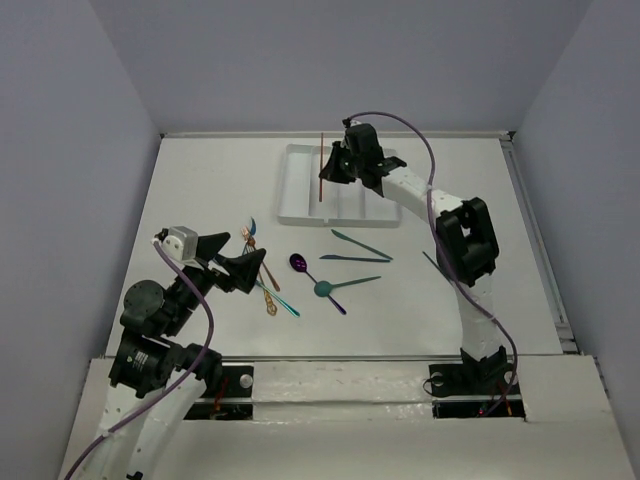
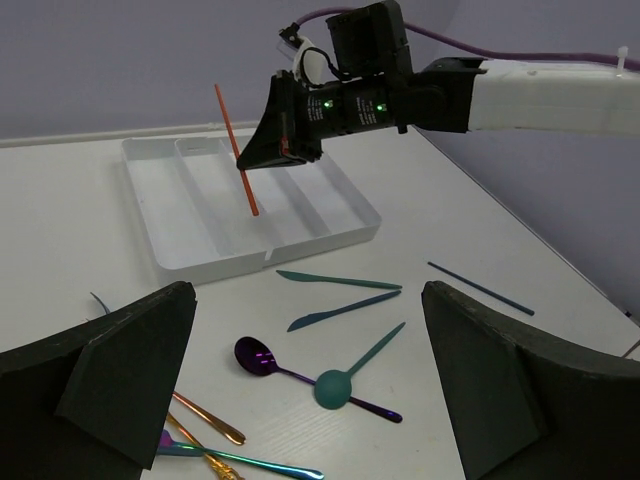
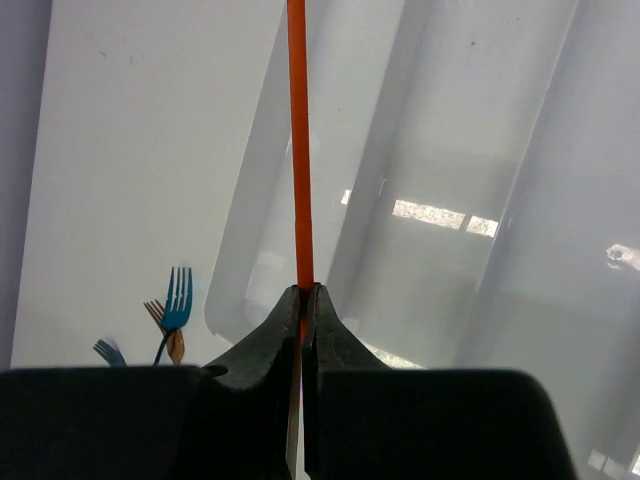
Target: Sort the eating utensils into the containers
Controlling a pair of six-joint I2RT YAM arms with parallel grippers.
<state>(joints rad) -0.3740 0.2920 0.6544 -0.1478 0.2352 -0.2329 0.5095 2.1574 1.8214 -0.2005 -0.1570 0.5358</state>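
Observation:
My right gripper needs to lower the orange stick over the tray's middle section and let go of it there, because that section is empty and runs along the stick.
My right gripper is shut on an orange stick and holds it over the left half of the white cutlery tray; the stick runs out of the top of the right wrist view. My left gripper is open and empty above the loose pile. In front of it lie a purple spoon, a teal spoon across the purple handle, two teal knives and a dark stick.
Gold and copper forks and an iridescent piece lie under my left gripper. A blue fork lies left of the tray. Grey walls close in the table on three sides.

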